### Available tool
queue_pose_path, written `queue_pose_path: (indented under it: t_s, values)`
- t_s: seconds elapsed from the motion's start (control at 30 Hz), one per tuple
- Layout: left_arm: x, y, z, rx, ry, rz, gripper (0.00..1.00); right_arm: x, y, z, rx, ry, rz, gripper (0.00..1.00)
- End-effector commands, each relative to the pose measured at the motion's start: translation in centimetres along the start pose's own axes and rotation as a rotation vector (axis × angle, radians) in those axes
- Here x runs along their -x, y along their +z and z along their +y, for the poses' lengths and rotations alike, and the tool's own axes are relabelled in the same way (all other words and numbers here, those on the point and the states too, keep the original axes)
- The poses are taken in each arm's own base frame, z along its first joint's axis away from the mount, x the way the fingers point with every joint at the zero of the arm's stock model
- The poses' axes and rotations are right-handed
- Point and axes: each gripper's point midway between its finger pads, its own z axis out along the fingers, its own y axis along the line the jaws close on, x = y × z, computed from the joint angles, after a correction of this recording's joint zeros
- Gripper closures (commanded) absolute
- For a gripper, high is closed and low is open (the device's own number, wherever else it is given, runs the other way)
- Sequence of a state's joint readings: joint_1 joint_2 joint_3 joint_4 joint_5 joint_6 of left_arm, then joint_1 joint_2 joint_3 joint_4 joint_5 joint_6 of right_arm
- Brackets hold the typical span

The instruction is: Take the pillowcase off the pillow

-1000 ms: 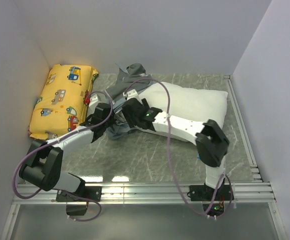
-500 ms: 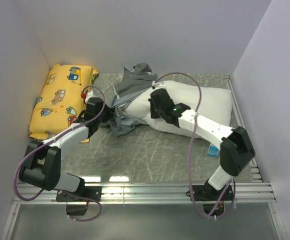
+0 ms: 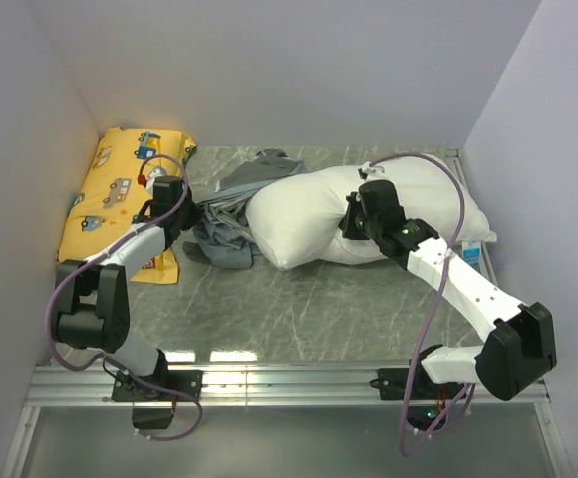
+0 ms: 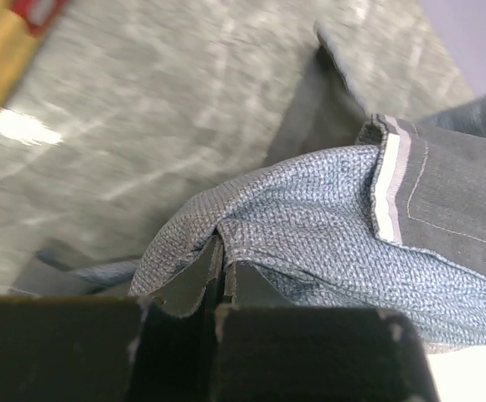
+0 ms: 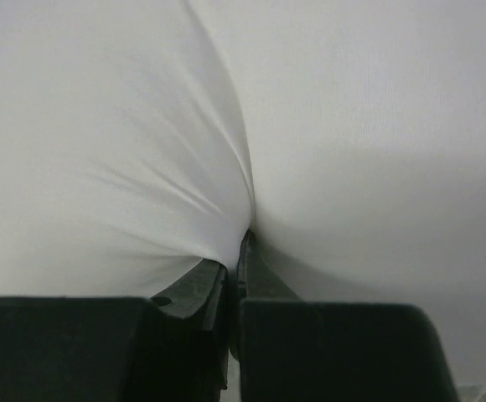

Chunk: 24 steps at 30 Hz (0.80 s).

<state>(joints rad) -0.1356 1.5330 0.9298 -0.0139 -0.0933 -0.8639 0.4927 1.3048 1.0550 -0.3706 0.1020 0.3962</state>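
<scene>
My right gripper draws the pinched near side of the pillow back next and releases it there, since the pillowcase still bunches against the pillow's end.
The plump white pillow lies across the middle and right of the table. The grey-blue pillowcase is bunched in a heap at its left end, and almost all of the pillow shows bare. My left gripper is shut on a fold of the pillowcase, whose cloth is pinched between the closed jaws of the left gripper. My right gripper pinches the pillow near its middle. In the right wrist view the right gripper is shut on a pinch of the pillow.
The yellow vehicle-print cushion lies against the left wall, with my left forearm over its near corner. A small blue-white tag sticks out at the pillow's right end. White walls stand on three sides. A metal rail runs along the near edge.
The right gripper shut on the pillow and dragged it right. The left gripper pulled the pillowcase left toward the cushion, so the pillow slid out of the cloth.
</scene>
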Motion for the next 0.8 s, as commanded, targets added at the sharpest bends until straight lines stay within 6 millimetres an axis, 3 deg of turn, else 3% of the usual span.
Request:
queue_pose_path:
  t_s: [0.0, 0.07, 0.13, 0.2, 0.27, 0.33, 0.4, 0.43, 0.5, 0.57, 0.63, 0.77]
  values:
    - [5.3, 0.2, 1.4, 0.089, 0.020, -0.151, 1.00, -1.2, -0.7, -3.1, -0.089, 0.009, 0.003, 1.00]
    - [5.3, -0.4, -0.6, 0.009, 0.048, -0.130, 1.00, -3.0, -0.3, -2.4, -0.059, 0.003, 0.035, 1.00]
    - [5.5, -2.0, -2.8, -0.047, 0.074, -0.130, 0.91, -6.1, 0.3, -2.7, -0.062, -0.005, 0.096, 1.00]
    - [6.1, -3.4, -3.8, -0.056, 0.117, -0.158, 0.67, -8.3, 0.3, -2.8, -0.058, -0.009, 0.129, 1.00]
    - [7.3, -5.8, -5.7, -0.091, 0.168, -0.198, 0.42, -9.3, 0.1, -2.5, -0.036, 0.003, 0.140, 1.00]
    - [9.0, -8.3, -8.1, -0.127, 0.199, -0.254, 0.33, -10.3, -0.5, -2.6, -0.031, 0.009, 0.143, 1.00]
    - [9.3, -9.8, -9.5, -0.144, 0.267, -0.276, 0.22, -10.7, -1.3, -2.7, -0.028, 0.006, 0.136, 1.00]
    - [9.0, -10.7, -11.8, -0.205, 0.305, -0.281, 0.19, -10.6, -1.6, -2.7, -0.028, 0.013, 0.129, 1.00]
    - [7.3, -11.1, -14.9, -0.332, 0.412, -0.214, 0.15, -10.4, -2.1, -2.8, -0.028, 0.014, 0.119, 1.00]
    - [4.0, -10.4, -18.7, -0.479, 0.524, -0.102, 0.13, -10.4, -2.4, -3.0, -0.035, 0.009, 0.120, 1.00]
    - [0.4, -8.5, -20.5, -0.523, 0.599, 0.036, 0.13, -10.2, -2.5, -3.1, -0.041, 0.007, 0.115, 1.00]
    - [-5.0, -5.2, -20.8, -0.540, 0.640, 0.204, 0.09, -10.2, -2.6, -3.2, -0.047, 0.005, 0.112, 1.00]
